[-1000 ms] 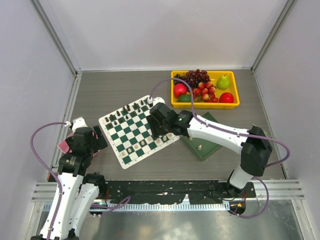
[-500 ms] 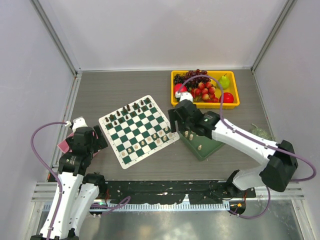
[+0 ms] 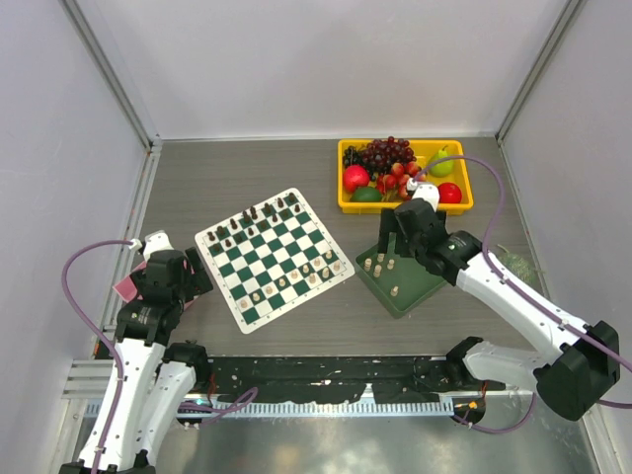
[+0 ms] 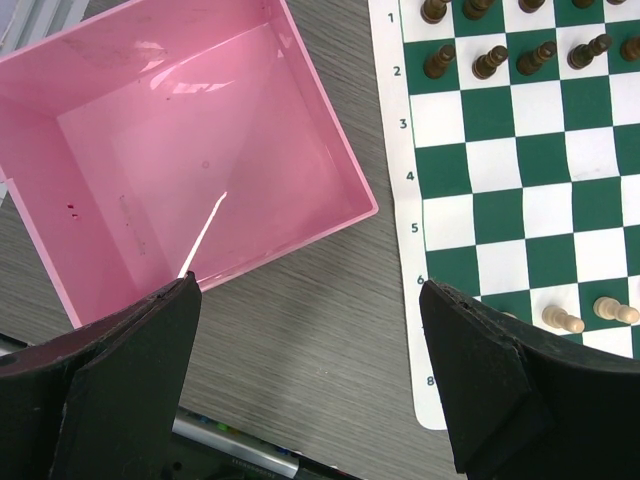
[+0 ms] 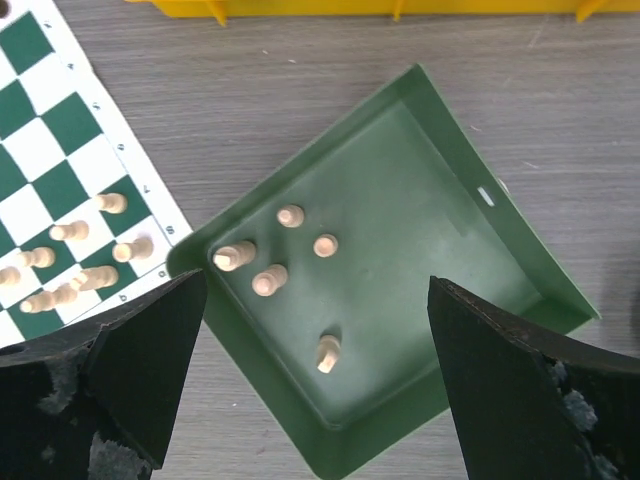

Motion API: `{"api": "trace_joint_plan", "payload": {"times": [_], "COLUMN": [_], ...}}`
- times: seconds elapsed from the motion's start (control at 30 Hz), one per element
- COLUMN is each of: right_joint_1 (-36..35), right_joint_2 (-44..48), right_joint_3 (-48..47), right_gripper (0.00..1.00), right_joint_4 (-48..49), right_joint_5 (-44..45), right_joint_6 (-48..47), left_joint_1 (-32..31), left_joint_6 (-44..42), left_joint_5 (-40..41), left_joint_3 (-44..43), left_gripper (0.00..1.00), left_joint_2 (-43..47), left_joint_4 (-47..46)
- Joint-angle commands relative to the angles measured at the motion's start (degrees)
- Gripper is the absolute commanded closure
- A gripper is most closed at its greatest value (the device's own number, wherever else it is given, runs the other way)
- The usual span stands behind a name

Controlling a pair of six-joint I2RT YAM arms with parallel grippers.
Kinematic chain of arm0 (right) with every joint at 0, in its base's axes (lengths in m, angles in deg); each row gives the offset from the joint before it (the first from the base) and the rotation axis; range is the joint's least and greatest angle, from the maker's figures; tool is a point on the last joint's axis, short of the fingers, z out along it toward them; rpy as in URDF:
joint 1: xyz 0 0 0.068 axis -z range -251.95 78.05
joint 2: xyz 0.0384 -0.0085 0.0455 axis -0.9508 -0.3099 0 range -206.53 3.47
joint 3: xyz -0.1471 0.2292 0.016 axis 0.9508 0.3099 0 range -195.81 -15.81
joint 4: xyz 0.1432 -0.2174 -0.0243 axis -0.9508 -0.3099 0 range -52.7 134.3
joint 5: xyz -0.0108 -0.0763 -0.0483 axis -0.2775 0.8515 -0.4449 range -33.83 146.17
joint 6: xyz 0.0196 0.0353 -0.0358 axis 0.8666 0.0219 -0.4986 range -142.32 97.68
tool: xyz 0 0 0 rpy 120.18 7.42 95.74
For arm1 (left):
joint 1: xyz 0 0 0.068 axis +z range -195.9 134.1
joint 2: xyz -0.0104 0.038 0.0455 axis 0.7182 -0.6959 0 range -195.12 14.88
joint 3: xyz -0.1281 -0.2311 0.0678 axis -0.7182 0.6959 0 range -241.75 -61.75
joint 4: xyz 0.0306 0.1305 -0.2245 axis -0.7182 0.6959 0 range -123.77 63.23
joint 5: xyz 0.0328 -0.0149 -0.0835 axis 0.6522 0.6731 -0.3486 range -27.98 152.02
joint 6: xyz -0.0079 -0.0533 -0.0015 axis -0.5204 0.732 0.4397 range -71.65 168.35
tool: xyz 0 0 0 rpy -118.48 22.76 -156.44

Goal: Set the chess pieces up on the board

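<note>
My right gripper should next move down and to the left in the top view onto the cream piece nearest the tallest one, because that piece is off the board (image 3: 272, 259).
The board (image 3: 272, 259) lies angled at centre-left, with dark pieces (image 3: 252, 219) along its far side and several cream chess pieces (image 3: 286, 281) along its near side. More cream pieces (image 5: 270, 280) stand or lie in the dark green tray (image 5: 450, 250) beside the board's right corner. My right gripper (image 5: 316, 282) hangs open above that tray (image 3: 420, 286), holding nothing. My left gripper (image 4: 308, 285) is open over bare table between the pink box (image 4: 150, 150) and the board's edge (image 4: 395, 200). Two cream pieces (image 4: 563, 320) show near its right finger.
A yellow bin (image 3: 405, 207) of fruit stands just behind the green tray. The pink box (image 3: 128, 286) sits under the left arm at the table's left edge. A small green netted object (image 3: 513, 262) lies at the right. Walls close in three sides.
My right arm has swung right, from over the board's right side to above the green tray, and its jaws have opened wide. The left arm has not moved.
</note>
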Motion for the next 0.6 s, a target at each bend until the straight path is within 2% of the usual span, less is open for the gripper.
{"api": "trace_joint_plan", "payload": {"times": [0.0, 0.07, 0.27, 0.37, 0.57], "right_joint_1": [3.0, 4.24, 7.32, 8.46, 9.08], "right_joint_2": [2.26, 2.78, 3.4, 1.57, -2.39], "right_joint_3": [2.2, 3.78, 7.39, 7.57, 7.13], "right_gripper": [0.02, 0.04, 0.18, 0.26, 0.35], "right_joint_4": [0.44, 0.88, 3.95, 4.66, 6.33], "right_joint_5": [0.47, -0.76, -5.24, -7.36, -10.43], "right_joint_6": [1.93, 2.46, 2.81, 1.76, 0.26], "left_joint_1": [0.45, 0.46, 0.46, 0.37, 0.46], "left_joint_6": [0.17, 0.09, 0.0, 0.0, 0.09], "left_joint_5": [0.1, 0.02, -0.07, 0.01, 0.19], "left_joint_3": [-1.03, -1.11, -1.11, -1.11, -1.11], "left_gripper": [0.01, 0.01, 0.01, 0.01, 0.01], "left_joint_2": [0.41, 0.24, -0.2, -0.2, -0.38], "left_joint_4": [-1.52, -1.61, -1.61, -1.52, -1.52]}}
